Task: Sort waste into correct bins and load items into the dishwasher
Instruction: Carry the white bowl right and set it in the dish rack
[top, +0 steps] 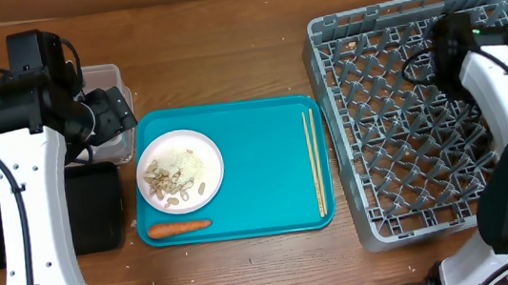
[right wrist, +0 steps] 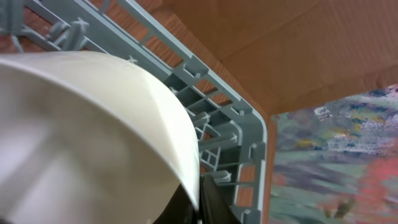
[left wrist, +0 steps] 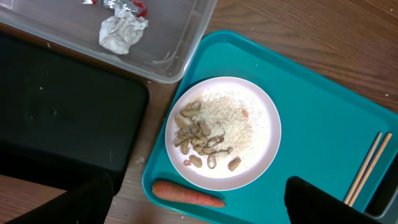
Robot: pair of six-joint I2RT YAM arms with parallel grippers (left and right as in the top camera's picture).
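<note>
To get the white bowl to the free empty pegs [top: 423, 64], my right gripper should lower it toward the grey rack, to the left in the overhead view, first.
A white plate [top: 179, 170] with beige food scraps [left wrist: 211, 134] sits on the teal tray, with an orange carrot [top: 178, 228] in front of it and chopsticks [top: 314, 160] at the tray's right. My left gripper [top: 117, 115] is open and empty, hovering above the plate and carrot [left wrist: 188, 193]. Crumpled foil wrappers [left wrist: 122, 31] lie in the clear tub [top: 103, 78]. The black tray [top: 94, 209] lies beside it. My right gripper [right wrist: 200, 199] is shut on the rim of a white bowl [right wrist: 81, 137] over the far part of the grey rack [top: 427, 142]. Only a bit of the bowl shows in the overhead view.
The teal tray [top: 256, 161] lies mid-table between the black tray and the rack. The rack's far right corner [right wrist: 249, 124] is close to the bowl. The right arm [top: 502, 85] stretches over the rack's right side.
</note>
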